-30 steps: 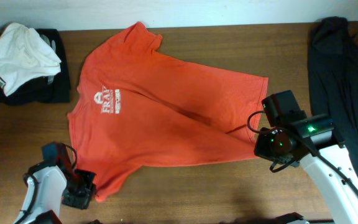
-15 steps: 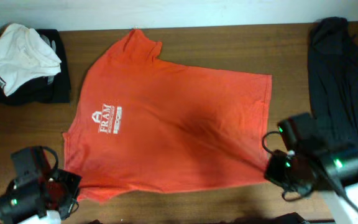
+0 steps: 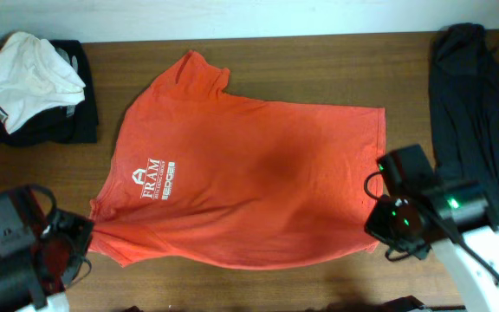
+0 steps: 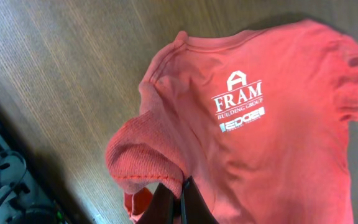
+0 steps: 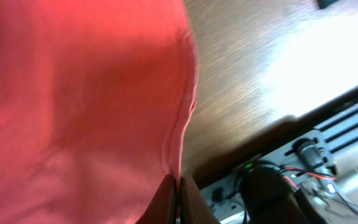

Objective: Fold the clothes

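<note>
I will next carry the sleeve end outward with my left gripper onto the white lettering [image 3: 152,178] [image 4: 238,94], which is outward of that gripper, and let go there, folding in the sleeve that sticks out.
The red-orange T-shirt [image 3: 241,173] with white lettering [image 3: 152,178] lies spread on the wooden table, chest print facing up. My left gripper [image 3: 89,232] is shut on the hem of its front-left sleeve, seen bunched between the fingers in the left wrist view [image 4: 180,186]. My right gripper [image 3: 376,227] is shut on the shirt's front-right bottom corner; the right wrist view shows the hem edge pinched between the fingers [image 5: 176,183]. The cloth [image 5: 79,93] is stretched taut between both grippers, lifted a little along the front edge.
A pile of black and white clothes [image 3: 33,87] lies at the back left. A dark garment [image 3: 479,113] lies along the right side. The table's front edge [image 5: 272,134] runs just in front of both grippers, with frame rails and cables beyond it.
Both grippers have pulled the shirt's front edge apart, the right one also slightly toward the front. The shirt has flattened and its wrinkles have stretched out; the left arm has mainly moved up.
</note>
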`<state>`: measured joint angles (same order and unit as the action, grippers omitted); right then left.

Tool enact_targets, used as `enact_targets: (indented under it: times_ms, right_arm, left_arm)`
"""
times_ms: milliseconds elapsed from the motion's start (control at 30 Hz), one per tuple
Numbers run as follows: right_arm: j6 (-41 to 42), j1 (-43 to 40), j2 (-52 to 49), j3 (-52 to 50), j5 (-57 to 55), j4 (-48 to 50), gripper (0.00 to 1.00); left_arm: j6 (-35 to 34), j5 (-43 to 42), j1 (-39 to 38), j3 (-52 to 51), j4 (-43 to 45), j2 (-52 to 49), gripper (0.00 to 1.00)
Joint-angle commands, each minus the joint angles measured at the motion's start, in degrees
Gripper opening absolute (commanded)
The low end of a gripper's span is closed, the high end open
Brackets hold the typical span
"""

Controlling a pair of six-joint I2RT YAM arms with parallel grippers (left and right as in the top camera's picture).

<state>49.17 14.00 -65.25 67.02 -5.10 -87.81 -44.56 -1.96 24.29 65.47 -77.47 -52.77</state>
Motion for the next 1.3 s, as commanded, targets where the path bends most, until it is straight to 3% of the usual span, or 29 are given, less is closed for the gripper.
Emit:
enact_targets:
  times_ms: [0,200,400,767,1067,1100,1133,1167,1200,1233,1267]
  right_arm:
    - [4.5,0.2,-2.8,-1.9,-7.4,2.5,0.04]
    - [5.3,0.2,-3.0,-1.9,-10.1,6.6,0.04]
    - [7.5,0.2,-3.0,-2.8,-12.8,10.6,0.04]
    - [7.5,0.2,-4.0,-11.5,-14.9,23.0,0.05]
    - [7.5,0.2,-16.6,-11.7,-14.9,30.4,0.08]
    - [7.5,0.2,-17.6,-11.7,-14.8,30.7,0.14]
    - [7.5,0.2,-18.1,-11.7,-14.9,30.8,0.36]
    - [7.2,0.2,-18.4,-11.7,-14.8,30.9,0.76]
    - [7.2,0.2,-18.4,-11.7,-14.8,30.9,0.98]
    - [7.2,0.2,-18.4,-11.7,-14.6,30.9,0.99]
    - [7.0,0.2,-18.4,-11.6,-14.6,30.8,0.99]
  left_arm:
    - [0.9,-0.2,0.1,0.7,2.7,-6.1,0.01]
    - [0.9,-0.2,-8.7,0.7,9.8,-21.1,0.01]
    - [0.9,2.8,-17.4,0.7,21.6,-28.2,0.01]
    - [0.9,5.0,-19.1,0.7,36.1,-37.1,0.01]
    - [0.9,5.0,-19.1,0.7,41.4,-41.2,0.04]
    - [0.9,4.9,-19.1,0.7,42.3,-41.6,0.07]
    - [0.9,4.8,-19.1,0.7,42.8,-42.0,0.13]
    - [0.9,4.8,-19.1,0.7,43.3,-42.5,0.38]
    - [1.0,4.8,-19.1,0.7,43.6,-42.9,0.8]
    - [1.0,4.8,-19.1,0.7,43.8,-43.1,0.99]
    - [1.3,4.8,-19.0,0.7,44.3,-43.1,0.99]
